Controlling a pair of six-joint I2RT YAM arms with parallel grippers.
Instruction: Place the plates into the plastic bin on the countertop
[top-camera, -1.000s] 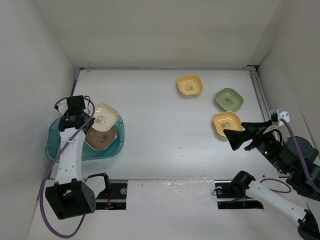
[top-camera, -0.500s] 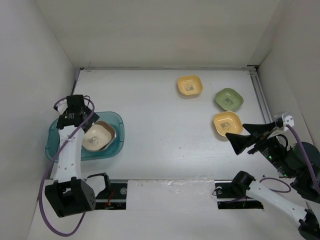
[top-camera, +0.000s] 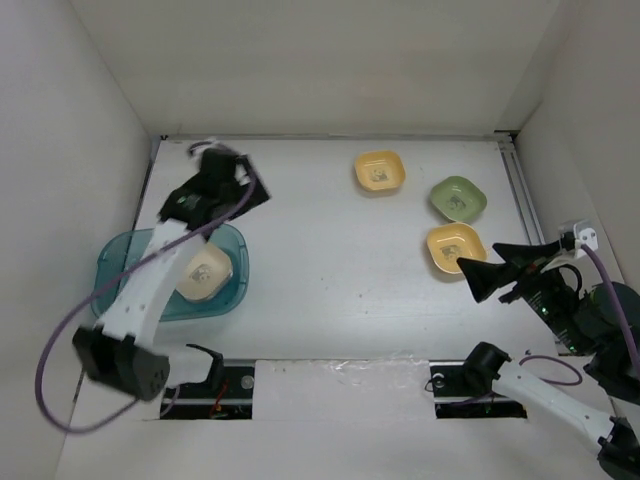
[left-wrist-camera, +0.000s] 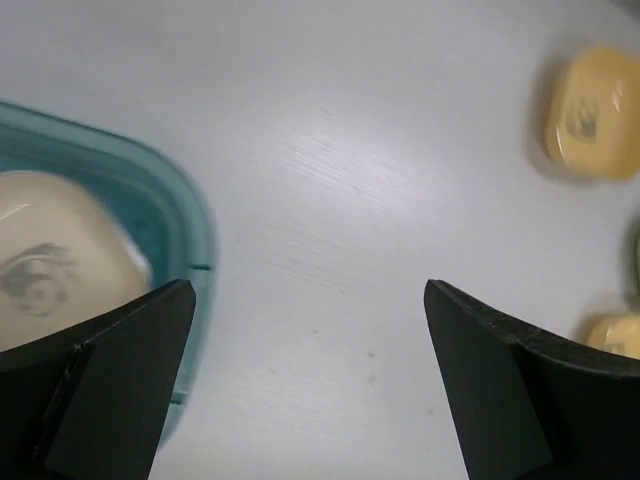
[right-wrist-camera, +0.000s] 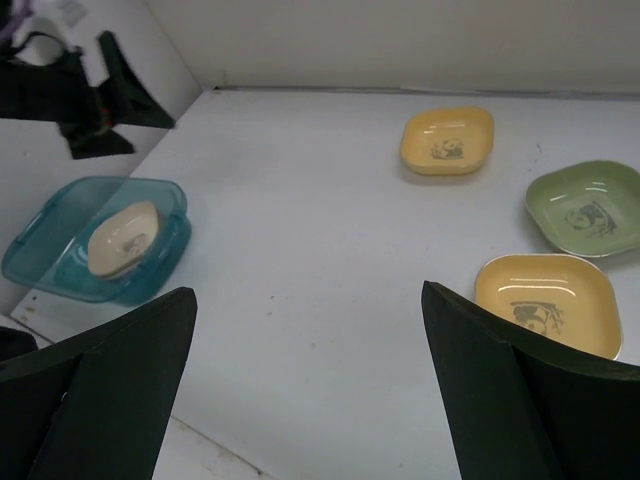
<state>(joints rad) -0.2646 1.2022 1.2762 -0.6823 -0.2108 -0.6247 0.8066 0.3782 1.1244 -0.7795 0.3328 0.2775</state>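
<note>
I should next move my left gripper across and down onto the yellow-orange plate's bin-facing rim, because the yellow-orange plate is below the gripper and to its right in the top view.
The teal plastic bin sits at the left of the white countertop with a cream plate lying inside it. Three plates rest on the countertop at the right: a yellow one, a green one and a yellow-orange one. My left gripper hovers open and empty beyond the bin's far right corner. In the left wrist view the left gripper is over bare countertop, with the bin to its left. My right gripper is open just near of the yellow-orange plate.
White walls close the countertop at the back and on both sides. A metal rail runs along the right edge. A white plug and cable sit near the right arm. The arm bases stand at the near edge.
The left gripper opened and dropped the cream plate into the bin, then swung up and right, away from the bin. The right arm barely shifted.
</note>
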